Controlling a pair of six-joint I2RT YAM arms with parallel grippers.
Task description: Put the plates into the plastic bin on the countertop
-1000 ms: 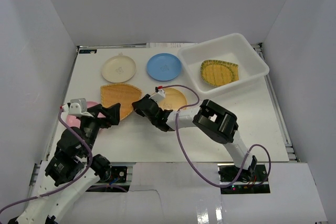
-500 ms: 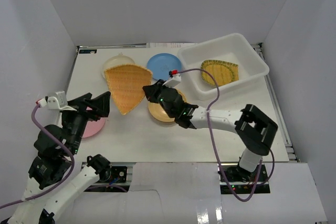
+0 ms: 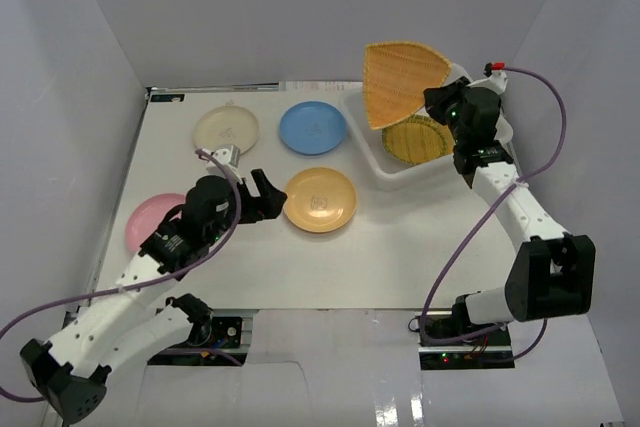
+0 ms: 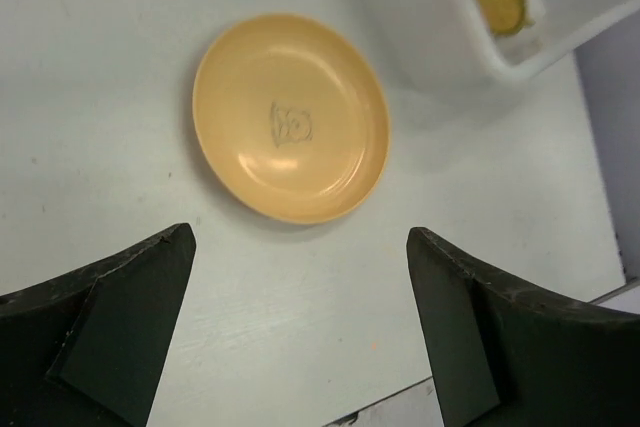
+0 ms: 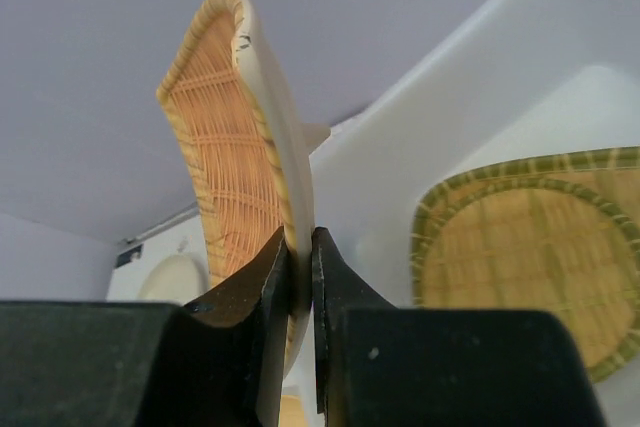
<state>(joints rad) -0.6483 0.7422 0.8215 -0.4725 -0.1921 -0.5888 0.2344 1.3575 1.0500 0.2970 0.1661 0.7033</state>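
Observation:
Next, my right gripper lowers into the plastic bin onto the green-rimmed woven tray (image 3: 418, 139) and releases its tray's rim, because the fan-shaped woven-bamboo tray (image 3: 398, 78) still hangs above the bin.
My right gripper (image 3: 437, 100) (image 5: 303, 247) is shut on the rim of a fan-shaped woven-bamboo tray (image 3: 398, 78) (image 5: 240, 157), holding it on edge in the air above the plastic bin (image 3: 480, 105) (image 5: 440, 107). A green-rimmed woven tray (image 3: 418, 139) (image 5: 535, 247) lies inside the bin. My left gripper (image 3: 262, 194) (image 4: 300, 332) is open, just left of the orange-yellow plate (image 3: 320, 199) (image 4: 290, 117) on the countertop (image 3: 400, 257), with nothing between its fingers. The cream plate (image 3: 226, 130), blue plate (image 3: 312, 127) and pink plate (image 3: 150, 219) rest on the countertop.
Grey walls (image 3: 70, 97) surround the countertop. The bin stands at the back right corner. Purple cables trail from both arms, and the right arm (image 3: 520, 217) stretches along the right side.
My right gripper lifted the fan-shaped tray from the countertop's middle and carried it right, above the bin. My left arm swung inward to beside the orange-yellow plate, uncovering the pink plate.

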